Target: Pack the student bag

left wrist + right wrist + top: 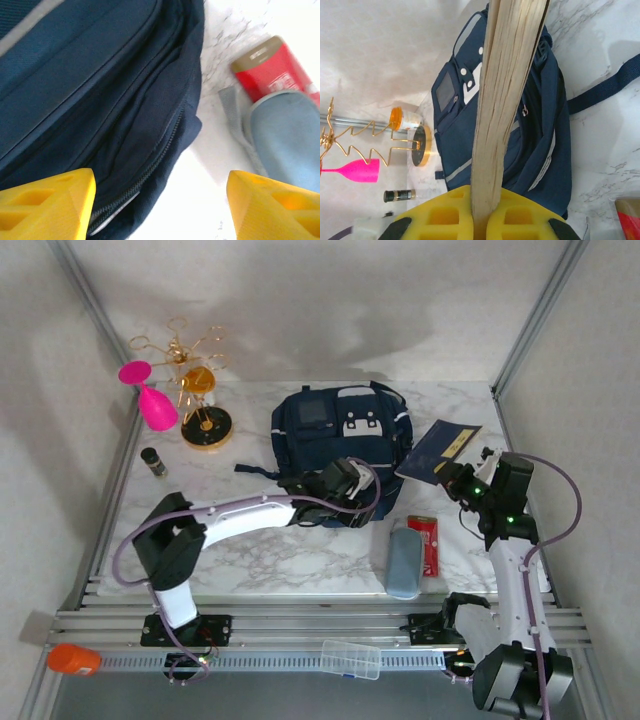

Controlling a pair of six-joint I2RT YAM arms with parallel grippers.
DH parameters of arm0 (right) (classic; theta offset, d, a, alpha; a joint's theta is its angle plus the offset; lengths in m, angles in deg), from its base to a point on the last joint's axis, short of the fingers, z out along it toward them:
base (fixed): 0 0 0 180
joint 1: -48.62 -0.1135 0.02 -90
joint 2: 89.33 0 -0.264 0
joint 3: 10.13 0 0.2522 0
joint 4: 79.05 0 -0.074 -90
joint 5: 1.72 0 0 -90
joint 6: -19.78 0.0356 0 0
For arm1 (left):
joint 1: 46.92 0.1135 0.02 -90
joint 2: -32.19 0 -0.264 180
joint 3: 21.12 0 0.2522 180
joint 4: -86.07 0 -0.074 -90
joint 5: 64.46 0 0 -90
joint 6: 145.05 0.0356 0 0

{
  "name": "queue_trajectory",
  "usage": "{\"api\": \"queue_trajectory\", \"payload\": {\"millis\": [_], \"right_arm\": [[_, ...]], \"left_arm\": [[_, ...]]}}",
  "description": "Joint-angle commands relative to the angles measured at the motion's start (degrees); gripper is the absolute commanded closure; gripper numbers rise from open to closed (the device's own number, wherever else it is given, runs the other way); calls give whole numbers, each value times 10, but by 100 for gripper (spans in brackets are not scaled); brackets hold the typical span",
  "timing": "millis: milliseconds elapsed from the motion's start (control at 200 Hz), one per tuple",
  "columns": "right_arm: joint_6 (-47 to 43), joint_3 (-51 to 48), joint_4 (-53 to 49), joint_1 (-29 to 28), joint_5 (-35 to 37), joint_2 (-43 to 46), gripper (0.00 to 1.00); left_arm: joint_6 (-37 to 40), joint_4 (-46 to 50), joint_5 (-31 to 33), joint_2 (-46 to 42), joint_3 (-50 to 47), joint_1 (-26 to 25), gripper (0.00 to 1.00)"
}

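Observation:
The left gripper's fingers span mostly bare marble, so it should go down and outward onto the bag's zipper edge next.
The student bag (335, 435), navy with thin white stripes and a white buckle patch, lies flat mid-table. My left gripper (345, 480) hovers at its near edge. In the left wrist view my left gripper (160, 200) is open, its yellow fingers (50, 205) wide apart over the bag's zipper seam (150, 160) and bare marble, nothing held. My right gripper (462, 478) stands right of the bag, shut on a navy book (440, 450). The book's page edges (507, 100) rise from between the yellow fingers (440, 220) of my right gripper (487, 210), with the bag (540, 140) behind.
A grey-blue pencil case (403, 560) and a red packet (425, 540) lie near the front right; both also appear as the case (290, 140) and packet (272, 70). A pink glass (150, 400), gold wire stand (200, 390) and small dark bottle (153, 462) sit back left. A clear box (350, 658) rests on the front rail.

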Motion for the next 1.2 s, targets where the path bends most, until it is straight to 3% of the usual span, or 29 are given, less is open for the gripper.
{"api": "queue_trajectory", "payload": {"millis": [0, 130, 255, 546, 711, 811, 941, 1056, 1196], "right_arm": [[-8, -6, 14, 8, -35, 5, 100], [-7, -10, 16, 12, -36, 9, 100], [-8, -12, 18, 13, -41, 10, 100], [-6, -17, 24, 14, -54, 12, 100], [-6, -23, 30, 14, -70, 7, 100], [-13, -18, 19, 15, -79, 12, 100], [-28, -3, -3, 15, -95, 15, 100], [-33, 2, -14, 15, -97, 21, 100], [-33, 3, -13, 14, -122, 22, 100]], "left_arm": [[51, 51, 39, 39, 45, 1, 33], [51, 77, 49, 78, 82, 6, 39], [43, 73, 42, 96, 94, 24, 51], [37, 71, 5, 90, 100, 48, 69], [33, 72, 1, 85, 106, 53, 88], [26, 76, -16, 70, 116, 57, 89], [28, 63, -28, 52, 110, 57, 81], [32, 79, -36, 63, 122, 58, 82], [34, 79, -50, 66, 124, 58, 98]]}}
